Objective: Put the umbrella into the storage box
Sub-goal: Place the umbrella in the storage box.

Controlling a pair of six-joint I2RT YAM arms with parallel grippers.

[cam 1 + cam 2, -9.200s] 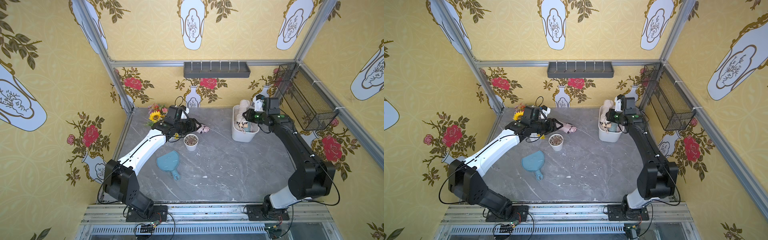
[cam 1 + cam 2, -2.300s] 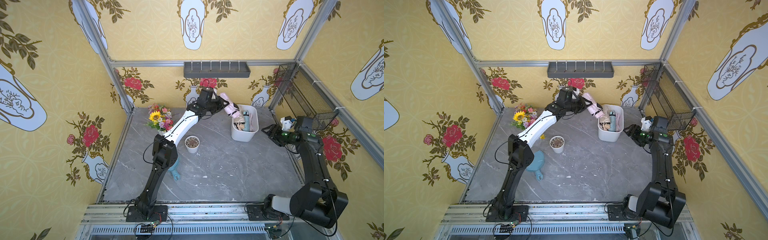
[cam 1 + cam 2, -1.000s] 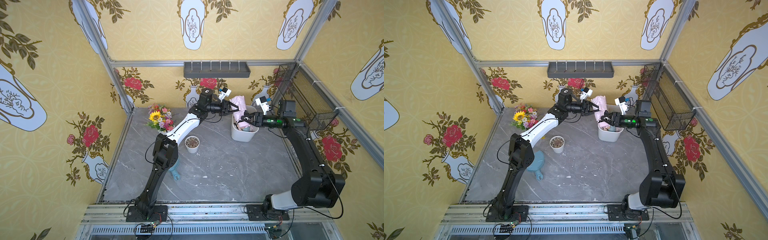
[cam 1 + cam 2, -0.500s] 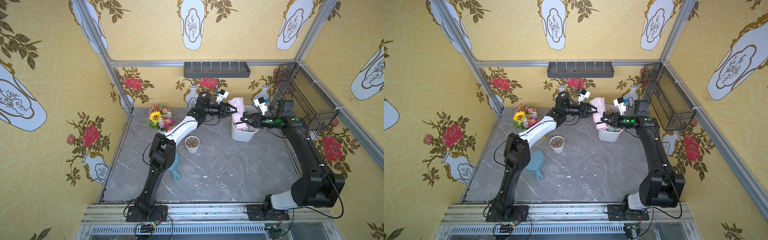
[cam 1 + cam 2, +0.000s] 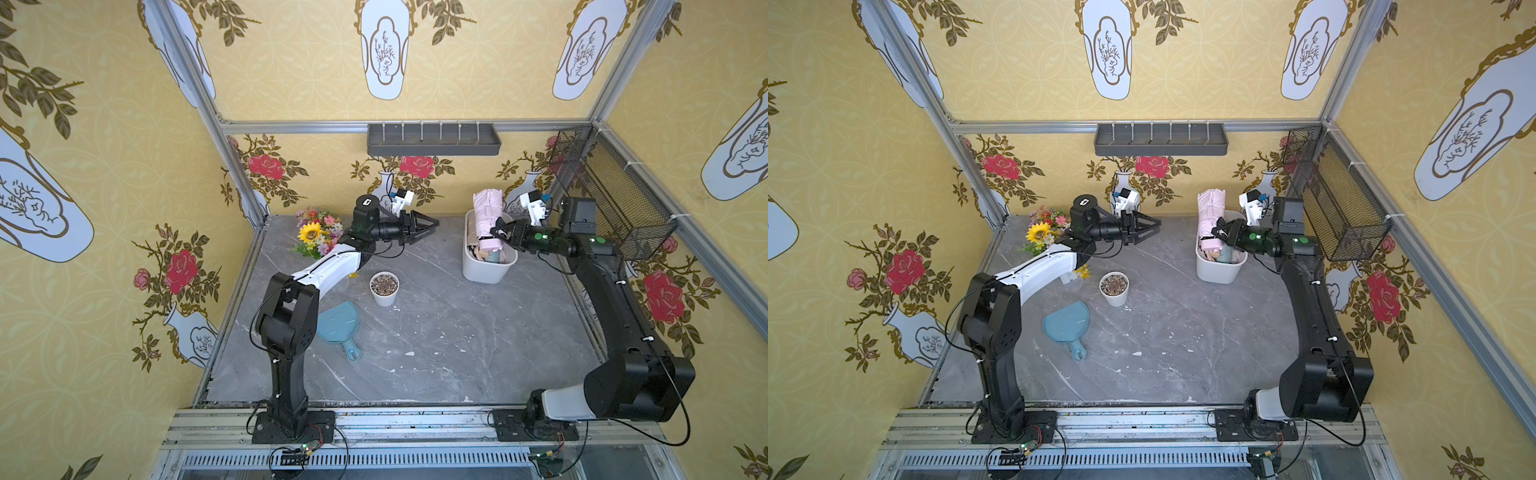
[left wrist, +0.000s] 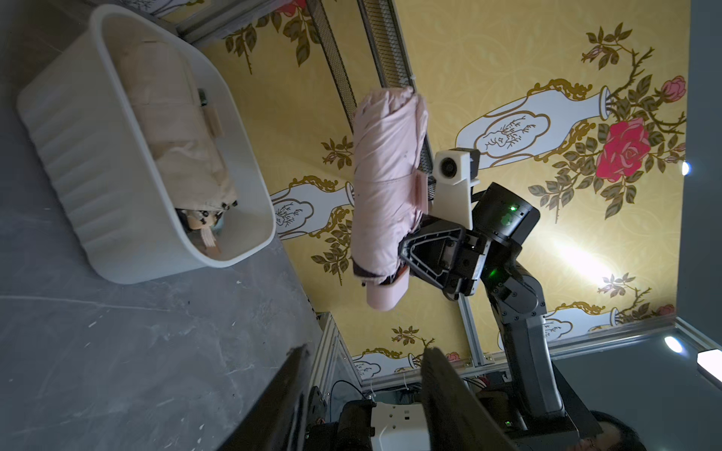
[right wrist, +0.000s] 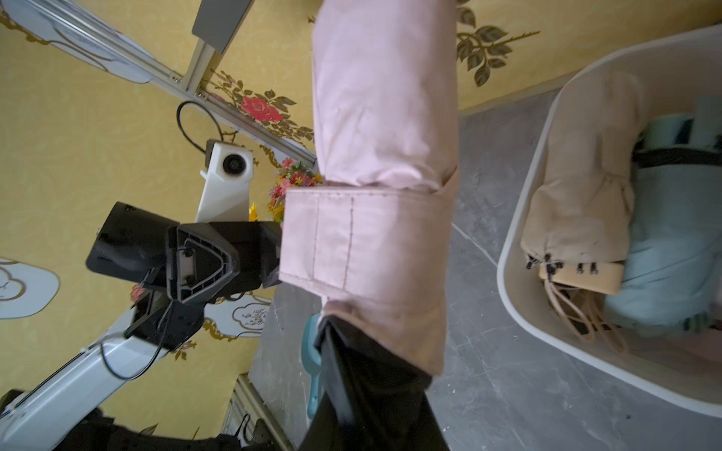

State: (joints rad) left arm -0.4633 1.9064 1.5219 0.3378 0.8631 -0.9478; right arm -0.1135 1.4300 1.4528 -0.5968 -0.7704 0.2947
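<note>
My right gripper tilts downward next, lowers and releases the pink umbrella at the box side toward the mesh basket below, clear of the beige umbrella.
The folded pink umbrella [image 5: 488, 208] [image 5: 1210, 208] lies roughly level in the air over the white storage box [image 5: 484, 272] [image 5: 1219, 270], pointing front to back. My right gripper [image 5: 496, 232] [image 5: 1219, 235] is shut on its lower end, just above the handle; the right wrist view shows the umbrella [image 7: 383, 156] filling the jaws. My left gripper [image 5: 432, 227] [image 5: 1156, 229] hangs open and empty to the left, apart from the umbrella [image 6: 385, 175]. The storage box [image 6: 78, 156] [image 7: 504, 281] holds a beige folded umbrella and a light blue one.
A flower bouquet [image 5: 316, 232] stands at the back left. A small white pot [image 5: 384, 289] and a blue dustpan [image 5: 338, 326] sit mid-table. A black mesh basket [image 5: 611, 195] hangs on the right wall, a grey slotted tray [image 5: 434, 139] on the back wall.
My left gripper has let go of the umbrella, opened and drawn back to the left. My right gripper has shut on the umbrella's lower end and holds it alone.
</note>
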